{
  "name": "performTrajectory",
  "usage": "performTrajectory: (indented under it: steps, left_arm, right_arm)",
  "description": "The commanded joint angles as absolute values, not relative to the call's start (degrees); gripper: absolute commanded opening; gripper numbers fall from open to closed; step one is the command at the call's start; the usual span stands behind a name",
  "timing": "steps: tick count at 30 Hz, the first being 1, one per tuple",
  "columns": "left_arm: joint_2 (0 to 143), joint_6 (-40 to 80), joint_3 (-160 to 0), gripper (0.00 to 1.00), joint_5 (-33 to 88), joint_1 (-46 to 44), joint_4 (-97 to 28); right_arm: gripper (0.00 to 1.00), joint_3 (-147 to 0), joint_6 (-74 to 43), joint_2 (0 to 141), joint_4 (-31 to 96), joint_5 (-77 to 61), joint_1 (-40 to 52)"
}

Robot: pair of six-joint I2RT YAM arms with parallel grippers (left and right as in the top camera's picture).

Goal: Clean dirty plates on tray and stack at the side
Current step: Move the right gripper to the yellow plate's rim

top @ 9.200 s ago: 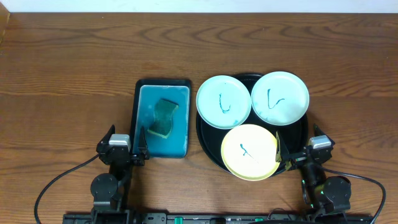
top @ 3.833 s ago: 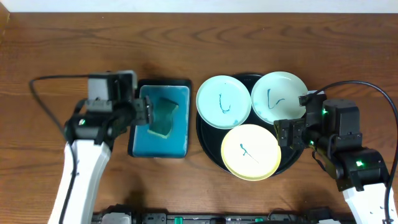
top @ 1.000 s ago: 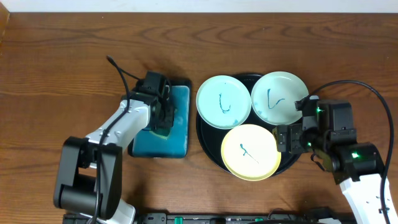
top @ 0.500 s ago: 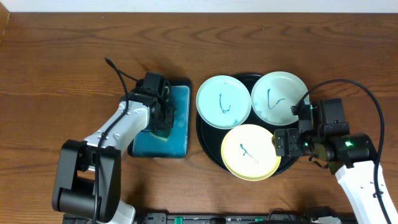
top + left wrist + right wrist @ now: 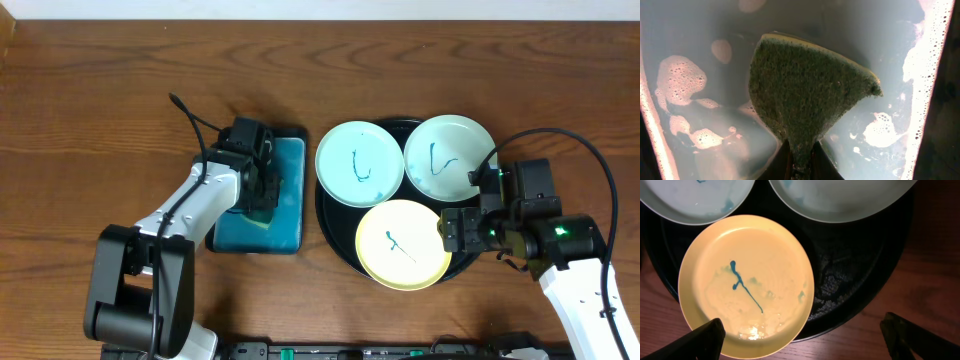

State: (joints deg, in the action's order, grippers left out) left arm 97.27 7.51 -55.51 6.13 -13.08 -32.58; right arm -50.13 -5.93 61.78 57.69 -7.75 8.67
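The robot's open right gripper will next go straight down onto the yellow plate's rim (image 5: pixel 450 250) (image 5: pixel 809 309) by the bare black tray, because the plate's rim is below it, between the gripper's fingers.
Three plates lie on the round black tray (image 5: pixel 324 214): two mint ones (image 5: pixel 360 164) (image 5: pixel 450 157) at the back and a yellow one (image 5: pixel 402 244) in front, each with teal scribbles. My right gripper (image 5: pixel 455 232) hovers open over the yellow plate's right edge. In the right wrist view its fingers straddle the yellow plate (image 5: pixel 745 280) and the tray rim (image 5: pixel 865 300), the gripper (image 5: pixel 802 332) holding nothing. My left gripper (image 5: pixel 258 196) is down in the rectangular tray. In the left wrist view that gripper (image 5: pixel 800 161) is shut on a green-and-yellow sponge (image 5: pixel 805 95).
The rectangular black tray (image 5: pixel 290 238) holds blue soapy water (image 5: pixel 690 85) and sits left of the round tray. Bare wooden table (image 5: pixel 560 120) stretches to the right and behind. The left arm's cable (image 5: pixel 190 112) loops over the table.
Both arms rose from rest; the left went into the rectangular tray and shut on the sponge. In the last second the right gripper crept slightly over the yellow plate's edge.
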Motion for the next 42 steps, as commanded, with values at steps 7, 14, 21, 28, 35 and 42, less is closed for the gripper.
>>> performTrajectory:
  steps: [7, 14, 21, 28, 35, 42]
  left_arm:
    - [93.6, 7.8, -54.7, 0.07, 7.0, -13.0, -35.6]
    - [86.9, 7.8, -54.7, 0.07, 7.0, -13.0, -36.7]
    - [83.1, 7.8, -54.7, 0.08, 7.1, -13.1, -37.0]
    - [82.3, 7.8, -54.7, 0.07, 7.5, -13.1, -38.3]
    - [82.3, 7.8, -54.7, 0.08, 10.0, -13.0, -35.4]
    - [81.8, 8.8, -54.7, 0.07, 10.0, -13.0, -29.6]
  right_arm:
    - [0.99, -51.2, -6.8, 61.8, 57.9, -8.0, 9.4]
    - [0.99, -51.2, -6.8, 61.8, 56.7, -8.0, 9.4]
    - [0.99, -51.2, -6.8, 61.8, 56.5, -8.0, 9.4]
    - [0.99, -50.4, -6.8, 62.6, 56.5, -8.0, 9.4]
    - [0.97, -50.4, -8.2, 68.8, 54.8, -8.0, 9.4]
    - [0.93, -50.4, -8.1, 77.8, 54.6, -8.0, 9.4]
